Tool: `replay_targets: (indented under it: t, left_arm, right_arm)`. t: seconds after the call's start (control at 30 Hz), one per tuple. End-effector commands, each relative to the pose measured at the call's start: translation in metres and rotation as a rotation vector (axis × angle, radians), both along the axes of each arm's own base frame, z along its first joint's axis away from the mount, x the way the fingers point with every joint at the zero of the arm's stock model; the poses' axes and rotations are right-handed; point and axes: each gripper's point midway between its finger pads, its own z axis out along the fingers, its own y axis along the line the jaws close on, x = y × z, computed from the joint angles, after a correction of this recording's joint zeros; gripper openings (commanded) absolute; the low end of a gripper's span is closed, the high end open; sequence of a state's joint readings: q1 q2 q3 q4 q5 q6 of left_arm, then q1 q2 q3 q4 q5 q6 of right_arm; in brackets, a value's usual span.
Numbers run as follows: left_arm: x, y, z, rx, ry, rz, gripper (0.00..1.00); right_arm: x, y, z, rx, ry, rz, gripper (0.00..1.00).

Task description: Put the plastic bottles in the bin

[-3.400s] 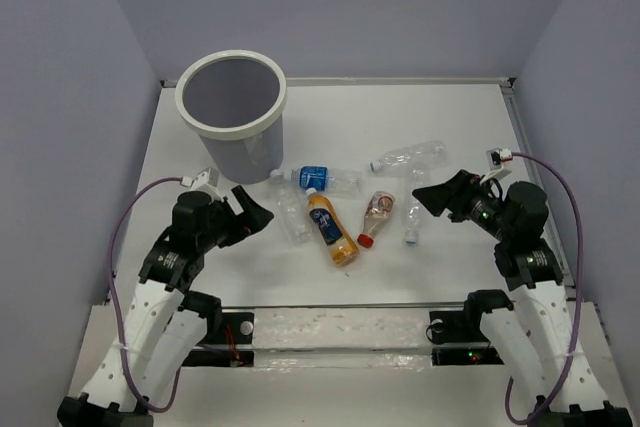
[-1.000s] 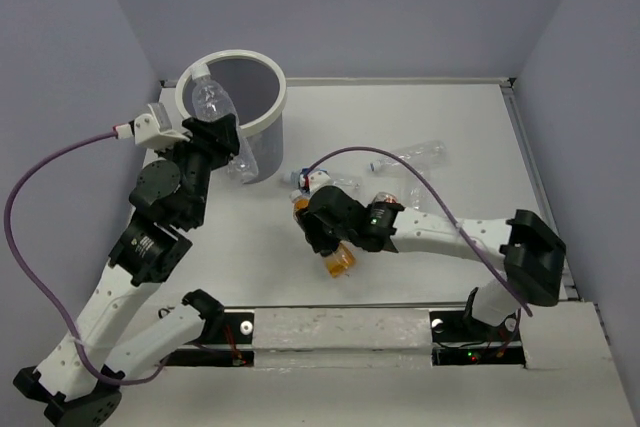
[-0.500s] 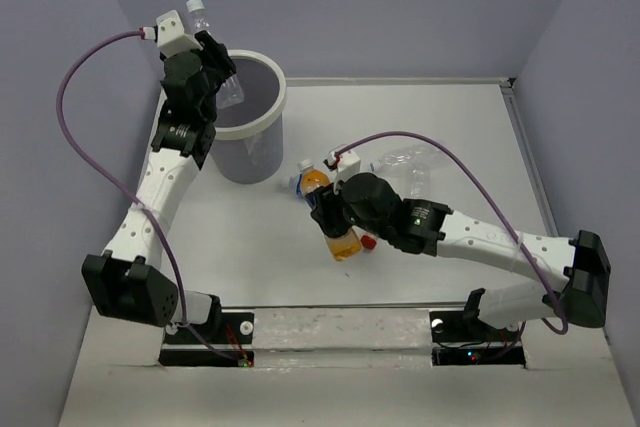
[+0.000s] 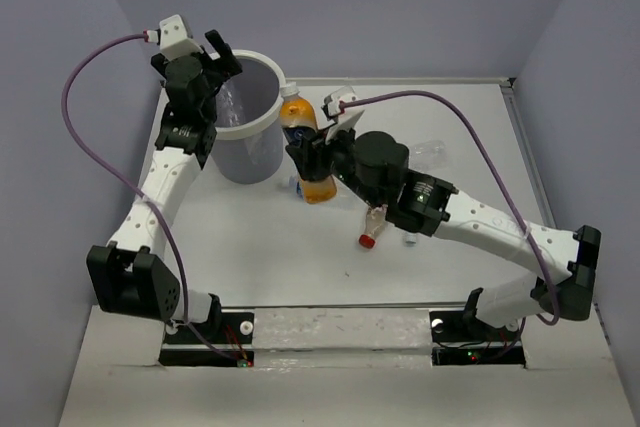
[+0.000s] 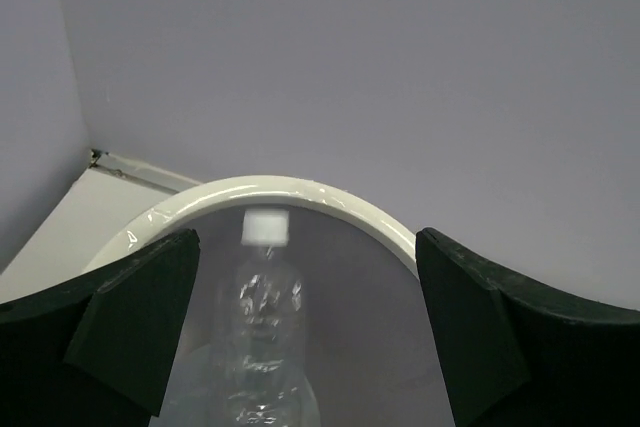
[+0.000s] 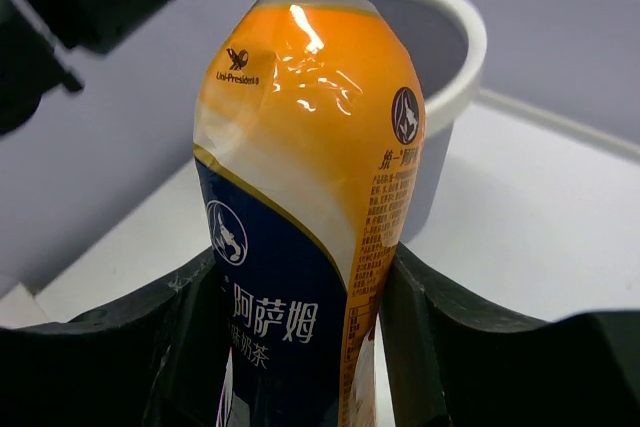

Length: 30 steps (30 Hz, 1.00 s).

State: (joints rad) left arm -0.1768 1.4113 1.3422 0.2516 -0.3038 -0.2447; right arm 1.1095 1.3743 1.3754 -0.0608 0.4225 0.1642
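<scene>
Next, I raise my right gripper outward over the bin's opening (image 4: 252, 89) and release the orange bottle, since the bin's opening lies to the gripper's left in the top view.
My left gripper (image 4: 216, 55) (image 5: 305, 302) hangs open over the far-left rim of the bin (image 4: 262, 123) (image 5: 330, 202), a round grey mesh basket with a thick white rim. A clear bottle with a white cap (image 5: 262, 317) is loose between the open jaws, inside the bin's mouth. My right gripper (image 4: 312, 159) (image 6: 305, 347) is shut on the orange bottle (image 4: 301, 137) (image 6: 310, 167), held upright in the air just right of the bin (image 6: 455, 57). A pinkish bottle with a red cap (image 4: 373, 224) lies on the table. Another clear bottle (image 4: 430, 150) lies behind the right arm.
The white table (image 4: 240, 237) is walled in by grey panels at the back and on both sides. The right arm stretches across the table's middle, hiding part of what lies under it. A purple cable loops above each arm.
The left gripper opened over the bin and the clear bottle left its jaws. The right arm lifted the orange bottle off the table and carried it up toward the bin.
</scene>
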Motion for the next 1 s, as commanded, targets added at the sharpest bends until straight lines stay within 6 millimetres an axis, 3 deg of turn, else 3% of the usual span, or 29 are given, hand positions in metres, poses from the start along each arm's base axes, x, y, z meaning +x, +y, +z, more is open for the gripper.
replay_targets:
  t: [0.0, 0.03, 0.07, 0.1, 0.13, 0.17, 0.2, 0.23, 0.27, 0.3, 0.33, 0.37, 0.4, 0.43, 0.5, 0.63, 0.67, 0.7, 0.73, 0.8, 0.83, 0.93, 0.97]
  left_arm:
    - [-0.062, 0.000, 0.092, -0.084, -0.204, -0.058, 0.99]
    - [-0.070, -0.005, 0.089, -0.108, -0.192, -0.088, 0.99]
    - [-0.089, -0.011, 0.099, -0.118, -0.215, -0.142, 0.99]
    - [-0.097, -0.015, 0.100, -0.127, -0.224, -0.174, 0.99]
    - [-0.102, -0.019, 0.085, -0.145, -0.185, -0.200, 0.99]
    - [-0.122, -0.024, 0.090, -0.154, -0.203, -0.247, 0.99]
    - [-0.131, -0.028, 0.084, -0.161, -0.191, -0.271, 0.99]
    - [-0.135, -0.031, 0.058, -0.170, -0.137, -0.287, 0.99]
    - [-0.157, -0.033, 0.061, -0.175, -0.163, -0.322, 0.99]
    - [-0.165, -0.035, 0.050, -0.181, -0.148, -0.343, 0.99]
    - [-0.169, -0.039, 0.020, -0.179, -0.088, -0.366, 0.99]
    - [-0.188, -0.039, 0.021, -0.179, -0.109, -0.385, 0.99]
    - [-0.194, -0.041, 0.007, -0.180, -0.079, -0.397, 0.99]
    - [-0.198, -0.042, -0.019, -0.182, -0.021, -0.401, 0.99]
    - [-0.216, -0.042, -0.031, -0.178, -0.011, -0.420, 0.99]
    - [-0.239, -0.050, -0.084, -0.194, 0.110, -0.478, 0.98]
    - [-0.244, -0.055, -0.089, -0.201, 0.121, -0.508, 0.98]
    - [-0.247, -0.057, -0.095, -0.207, 0.134, -0.522, 0.98]
    - [-0.250, -0.059, -0.101, -0.221, 0.149, -0.531, 0.98]
    - [-0.258, -0.065, -0.110, -0.231, 0.162, -0.572, 0.98]
    - [-0.261, -0.067, -0.113, -0.233, 0.172, -0.587, 0.98]
    - [-0.269, -0.076, -0.121, -0.235, 0.196, -0.649, 0.98]
    - [-0.271, -0.079, -0.126, -0.238, 0.209, -0.666, 0.98]
  right_arm:
    - [0.034, 0.013, 0.075, 0.117, -0.178, -0.028, 0.44]
    - [0.035, 0.016, 0.097, 0.157, -0.203, -0.008, 0.44]
    - [0.047, 0.022, 0.095, 0.156, -0.202, -0.010, 0.44]
    - [0.044, 0.021, 0.111, 0.188, -0.220, 0.002, 0.43]
    - [0.052, 0.025, 0.120, 0.205, -0.232, -0.004, 0.43]
    - [0.052, 0.032, 0.126, 0.216, -0.248, 0.019, 0.43]
    - [0.057, 0.034, 0.131, 0.222, -0.258, 0.016, 0.43]
    - [0.062, 0.042, 0.136, 0.234, -0.269, 0.022, 0.43]
    - [0.063, 0.046, 0.142, 0.248, -0.284, 0.026, 0.43]
    - [0.070, 0.046, 0.145, 0.257, -0.295, 0.019, 0.43]
    - [0.076, 0.058, 0.137, 0.250, -0.294, 0.024, 0.42]
    - [0.080, 0.057, 0.151, 0.278, -0.321, 0.021, 0.42]
    - [0.082, 0.062, 0.157, 0.297, -0.343, 0.027, 0.42]
    - [0.087, 0.063, 0.161, 0.306, -0.358, 0.025, 0.42]
    - [0.096, 0.080, 0.168, 0.329, -0.404, 0.034, 0.42]
    - [0.129, 0.105, 0.161, 0.319, -0.468, 0.002, 0.42]
    - [0.134, 0.112, 0.157, 0.315, -0.475, 0.001, 0.42]
    - [0.148, 0.131, 0.130, 0.285, -0.461, 0.004, 0.42]
    - [0.148, 0.131, 0.141, 0.314, -0.485, -0.001, 0.42]
    - [0.160, 0.138, 0.130, 0.311, -0.495, -0.007, 0.43]
    - [0.172, 0.145, 0.113, 0.297, -0.486, -0.014, 0.43]
    - [0.176, 0.151, 0.106, 0.334, -0.496, 0.017, 0.51]
    - [0.182, 0.151, 0.099, 0.326, -0.493, 0.015, 0.62]
